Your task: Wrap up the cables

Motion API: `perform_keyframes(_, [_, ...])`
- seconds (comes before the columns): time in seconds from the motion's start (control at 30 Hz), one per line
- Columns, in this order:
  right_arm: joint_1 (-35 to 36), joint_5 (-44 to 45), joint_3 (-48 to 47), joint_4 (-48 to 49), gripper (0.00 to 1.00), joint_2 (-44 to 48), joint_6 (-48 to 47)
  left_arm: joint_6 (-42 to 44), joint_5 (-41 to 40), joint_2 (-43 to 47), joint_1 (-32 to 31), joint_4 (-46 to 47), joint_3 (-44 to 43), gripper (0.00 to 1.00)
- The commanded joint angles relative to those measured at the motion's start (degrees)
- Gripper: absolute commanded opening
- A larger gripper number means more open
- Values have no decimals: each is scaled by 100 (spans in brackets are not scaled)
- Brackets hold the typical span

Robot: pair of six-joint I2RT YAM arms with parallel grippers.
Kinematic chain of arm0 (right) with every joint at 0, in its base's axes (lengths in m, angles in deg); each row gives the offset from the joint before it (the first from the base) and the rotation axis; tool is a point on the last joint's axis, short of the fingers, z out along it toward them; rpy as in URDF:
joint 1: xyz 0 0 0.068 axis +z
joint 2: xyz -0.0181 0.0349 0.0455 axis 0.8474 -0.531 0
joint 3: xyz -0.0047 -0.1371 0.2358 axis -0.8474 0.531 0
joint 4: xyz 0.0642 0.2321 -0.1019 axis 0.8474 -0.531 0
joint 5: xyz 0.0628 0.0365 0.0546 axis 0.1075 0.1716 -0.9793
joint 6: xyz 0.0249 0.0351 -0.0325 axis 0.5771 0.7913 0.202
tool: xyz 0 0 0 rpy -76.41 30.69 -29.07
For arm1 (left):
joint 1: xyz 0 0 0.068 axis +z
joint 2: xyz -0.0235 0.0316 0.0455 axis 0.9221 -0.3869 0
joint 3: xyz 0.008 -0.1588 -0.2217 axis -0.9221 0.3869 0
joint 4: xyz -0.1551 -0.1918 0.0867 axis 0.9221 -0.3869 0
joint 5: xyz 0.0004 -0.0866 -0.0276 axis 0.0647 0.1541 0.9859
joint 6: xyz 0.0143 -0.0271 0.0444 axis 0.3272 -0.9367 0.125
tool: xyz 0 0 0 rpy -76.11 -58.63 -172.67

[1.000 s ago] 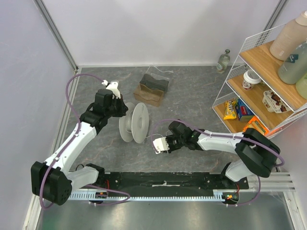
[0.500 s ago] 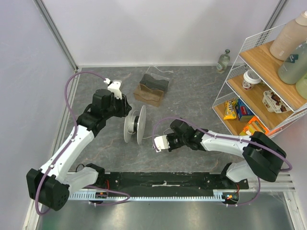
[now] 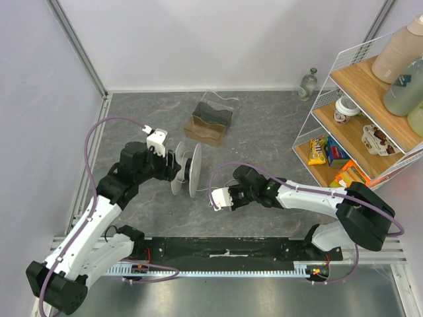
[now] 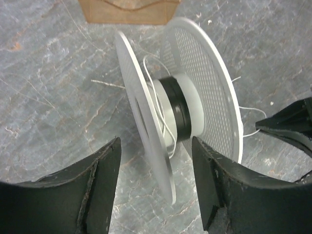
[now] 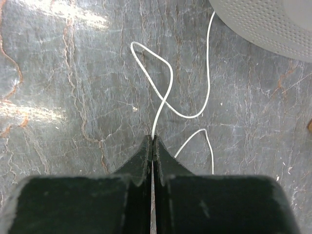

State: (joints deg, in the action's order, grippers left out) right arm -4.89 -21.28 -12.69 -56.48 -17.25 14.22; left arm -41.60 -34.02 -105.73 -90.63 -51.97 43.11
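Next, my left gripper lowers its open fingers astride the spool's near rim (image 4: 161, 163) and closes, since it lies below with room for them on both sides.
A white two-flange spool (image 3: 188, 170) stands on edge mid-table, with a few turns of thin white cable (image 4: 155, 95) round its white hub, which has a black band (image 4: 178, 109). My left gripper (image 4: 155, 146) is open; the near flange (image 4: 146, 112) reaches between its fingers with a gap on each side. In the top view my left gripper (image 3: 170, 165) sits just left of the spool. The loose cable (image 5: 165, 92) curls over the grey table to the spool's right. My right gripper (image 5: 153, 138) is shut on this cable, close to the surface, and my right gripper (image 3: 215, 197) lies right of the spool.
A brown cardboard holder (image 3: 210, 122) stands behind the spool. A small glass bottle (image 3: 307, 84) is at the back wall. A wire shelf rack (image 3: 314, 109) with bottles, tins and snack packs fills the right side. A black rail (image 3: 225, 252) runs along the near edge.
My left gripper has opened and drawn back toward the near side of the spool, which now stands more upright. My right gripper has shut on the loose cable.
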Motion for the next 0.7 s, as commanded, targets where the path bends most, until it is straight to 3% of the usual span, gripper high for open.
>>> perform_keyframes(0.0, [66,-157,-265,11,0,55,89,122,-319,212,-217,82,310,66])
perform_keyframes(0.13, [102,-96,-353,19,0,-6,107,-71,-916,-6,-560,338,495,64])
perform_keyframes(0.33, [102,-26,-388,-7,0,-15,98,-309,-1602,-252,-807,618,671,45])
perform_keyframes(0.4, [102,-17,-388,2,0,-6,116,-274,-1770,-350,-807,837,715,43])
perform_keyframes(0.6, [110,9,-344,-25,0,20,89,-318,-1648,-692,-824,1357,733,43])
perform_keyframes(0.67, [102,36,-371,-25,0,29,80,-318,-1656,-771,-824,1428,750,32])
